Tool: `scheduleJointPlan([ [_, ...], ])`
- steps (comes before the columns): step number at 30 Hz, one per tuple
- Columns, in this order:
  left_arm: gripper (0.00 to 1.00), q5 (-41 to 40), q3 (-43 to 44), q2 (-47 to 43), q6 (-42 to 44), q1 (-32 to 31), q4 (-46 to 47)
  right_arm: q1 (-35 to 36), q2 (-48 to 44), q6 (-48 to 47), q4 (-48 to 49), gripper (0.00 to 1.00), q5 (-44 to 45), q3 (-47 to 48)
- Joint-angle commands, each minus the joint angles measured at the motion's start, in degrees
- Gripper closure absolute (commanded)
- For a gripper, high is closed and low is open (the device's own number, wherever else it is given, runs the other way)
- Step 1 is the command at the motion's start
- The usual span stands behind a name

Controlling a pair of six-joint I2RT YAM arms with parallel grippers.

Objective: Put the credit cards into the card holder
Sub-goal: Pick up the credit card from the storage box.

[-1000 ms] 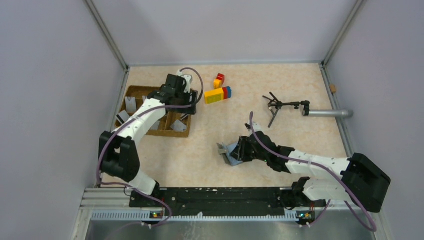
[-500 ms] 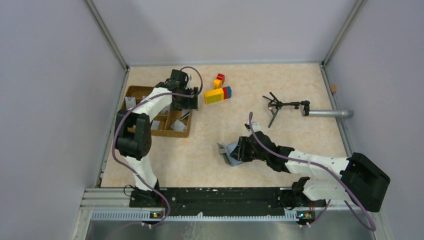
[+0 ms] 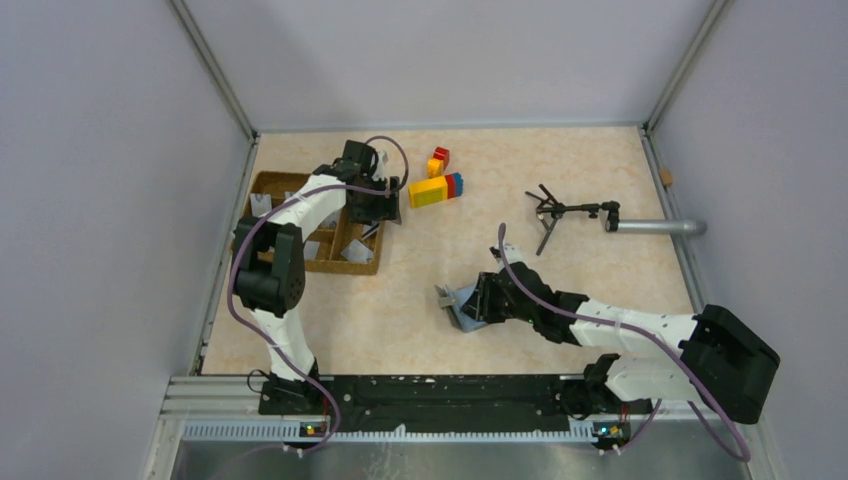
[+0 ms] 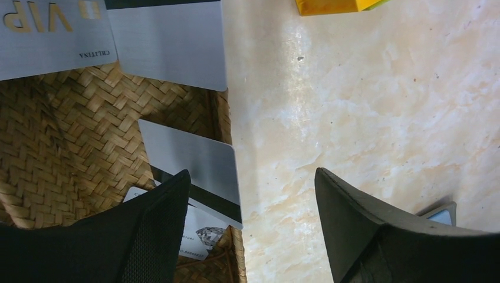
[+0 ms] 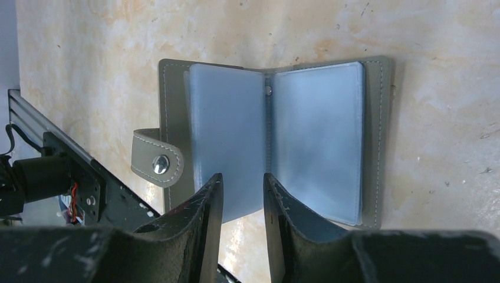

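The striped card's overhanging edge [image 3: 377, 227] [image 4: 233, 178] sticks out past the tray's rim between the open fingers, so the left gripper's fingers come together onto the card's edge next.
Several silver-grey credit cards lie in the wicker tray [image 3: 268, 182]. One with a dark stripe [image 4: 194, 162] overhangs the tray's right rim, just ahead of my left gripper [image 4: 250, 183], which is open and straddles that rim with one finger over the tray and one over the table. Two more cards [image 4: 171, 41] lie further off. The card holder [image 5: 318, 135] lies unfolded on the table, grey-blue panels up, snap tab [image 5: 158, 164] to its left. My right gripper [image 5: 242, 180] hovers at its near edge, fingers a narrow gap apart, pinching nothing I can see.
Yellow, red and blue toy bricks [image 3: 437, 187] sit just right of the tray. A black tripod-like stand [image 3: 555, 212] and a grey tube [image 3: 655, 227] lie at the back right. Walls enclose the table on three sides.
My left arm has swung its elbow in, and its gripper has shifted slightly right to the tray's right edge. The right arm and card holder have not moved.
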Motion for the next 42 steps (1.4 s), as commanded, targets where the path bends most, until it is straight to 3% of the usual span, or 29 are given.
scheduleJointPlan([
  [1, 0.24, 2.6, 1.3, -0.9, -0.5, 0.2, 0.2, -0.6, 0.3, -0.3, 0.7, 0.69, 0.5, 2.5],
  [14, 0.42, 3.2, 0.8, -2.5, -0.8, 0.2, -0.2, -0.6, -0.9, 0.2, 0.2, 0.69, 0.9, 1.8],
  [27, 0.71, 0.1, 1.1, -3.6, 0.2, 0.2, -1.7, -0.6, -1.0, 0.5, 0.1, 0.69, 1.0, 1.7],
  [42, 0.91, -3.5, 1.5, -5.1, 1.5, 0.2, -3.0, -0.6, -1.0, 0.5, -0.1, 0.69, 1.0, 1.9],
])
